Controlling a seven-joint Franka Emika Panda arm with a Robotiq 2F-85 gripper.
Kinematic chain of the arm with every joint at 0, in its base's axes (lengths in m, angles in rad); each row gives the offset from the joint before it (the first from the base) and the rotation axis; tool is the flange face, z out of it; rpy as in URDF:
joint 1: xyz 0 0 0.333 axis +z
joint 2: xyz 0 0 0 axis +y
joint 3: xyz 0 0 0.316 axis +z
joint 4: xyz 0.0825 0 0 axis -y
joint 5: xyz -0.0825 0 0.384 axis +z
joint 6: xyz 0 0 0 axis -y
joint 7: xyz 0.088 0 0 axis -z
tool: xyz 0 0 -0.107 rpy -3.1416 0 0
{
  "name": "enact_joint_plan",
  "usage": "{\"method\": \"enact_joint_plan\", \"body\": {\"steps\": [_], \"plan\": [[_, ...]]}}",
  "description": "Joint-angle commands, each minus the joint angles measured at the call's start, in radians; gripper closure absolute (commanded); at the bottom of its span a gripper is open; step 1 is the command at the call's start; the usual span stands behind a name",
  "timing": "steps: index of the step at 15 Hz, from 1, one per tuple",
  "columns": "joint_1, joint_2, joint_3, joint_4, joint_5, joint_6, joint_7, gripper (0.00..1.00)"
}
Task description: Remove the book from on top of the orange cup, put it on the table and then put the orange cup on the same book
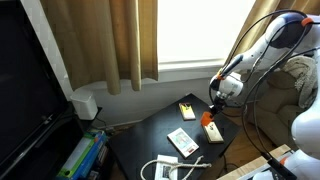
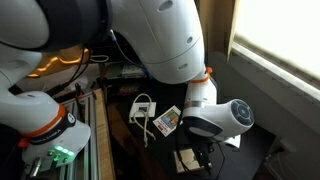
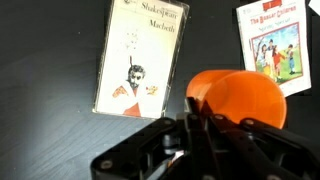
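Note:
The held cup stays in my gripper, which shifts left in the wrist view next, over the Macbeth book's cover beside the held cup, and lowers slightly.
In the wrist view my gripper (image 3: 203,122) is shut on the rim of the orange cup (image 3: 240,98) and holds it over the black table (image 3: 45,60). The book (image 3: 140,58), a small thin whitish "Macbeth" paperback, lies flat on the table just left of the cup, with nothing on it. In an exterior view the gripper (image 1: 209,113) points down over the table's right part (image 1: 150,140), with the cup (image 1: 211,130) below it. In an exterior view the arm's wrist hides the cup, and only the gripper (image 2: 203,158) shows.
A larger white-and-red booklet (image 3: 280,45) lies flat beyond the cup and also shows in both exterior views (image 1: 182,141) (image 2: 168,121). A whitish rope lies at the table's near edge. Curtains, a window and a sofa surround the table.

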State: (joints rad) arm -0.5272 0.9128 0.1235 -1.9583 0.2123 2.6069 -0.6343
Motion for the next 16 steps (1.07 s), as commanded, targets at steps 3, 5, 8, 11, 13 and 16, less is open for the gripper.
{"method": "enact_joint_plan", "body": {"steps": [3,5,8,11,13,16], "plan": [[-0.009,-0.031,-0.036,-0.109,-0.012,0.099,0.011,0.99],[-0.022,-0.020,-0.038,-0.124,-0.009,0.152,0.019,0.99],[-0.051,0.003,-0.023,-0.127,-0.009,0.215,0.031,0.99],[-0.062,0.017,-0.026,-0.129,-0.020,0.239,0.062,0.99],[-0.070,0.029,-0.025,-0.123,-0.024,0.237,0.080,0.99],[-0.080,0.049,-0.023,-0.117,-0.027,0.246,0.106,0.99]]}}
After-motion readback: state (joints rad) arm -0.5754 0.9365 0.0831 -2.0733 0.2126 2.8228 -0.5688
